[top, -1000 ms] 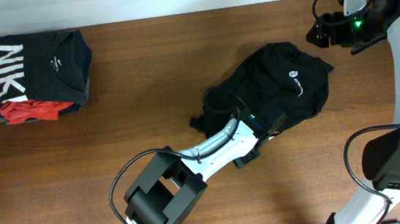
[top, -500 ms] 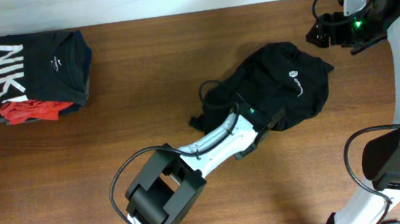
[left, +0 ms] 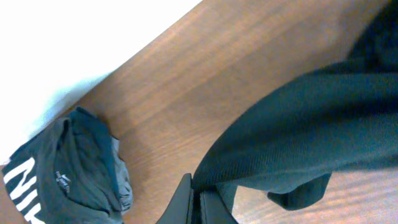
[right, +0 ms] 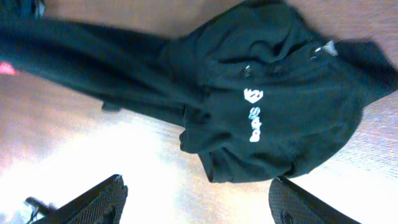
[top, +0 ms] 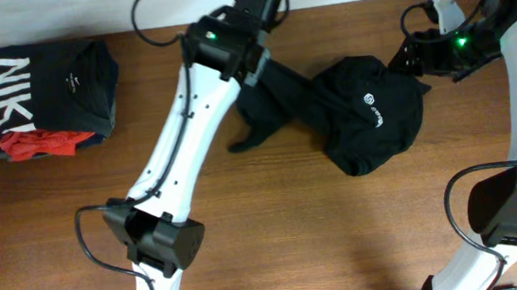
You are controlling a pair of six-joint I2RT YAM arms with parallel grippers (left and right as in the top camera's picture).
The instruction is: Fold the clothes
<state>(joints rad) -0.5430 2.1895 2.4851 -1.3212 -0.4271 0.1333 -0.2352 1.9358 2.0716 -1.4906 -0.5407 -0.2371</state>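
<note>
The fabric gathers by the stretched part. My right gripper will next go down to the left in the overhead view, onto the bunched fold's near edge (top: 333, 150) (right: 194, 138) there.
The clothes (top: 370, 115) are one black garment with a small round white logo, bunched up right of the table's middle. A long part of it is stretched out to the left and back. My left gripper (top: 260, 67) is at the far end of that stretch. In the left wrist view its jaws (left: 199, 190) are shut on an edge of the black fabric (left: 298, 124), which hangs above the wood. My right gripper (top: 414, 56) hovers over the garment's far right edge. It (right: 199, 205) stands wide open and empty, with the clothes (right: 261, 106) below it.
A folded black shirt with big white letters (top: 48, 80) lies at the far left on top of a small red garment (top: 40, 143). The shirt (left: 62, 168) also shows in the left wrist view. The table's back edge runs just behind both grippers.
My left gripper shut on the garment's near side, then swung over to the far side, drawing a long part out left and back. The right gripper shifted slightly and stayed open.
</note>
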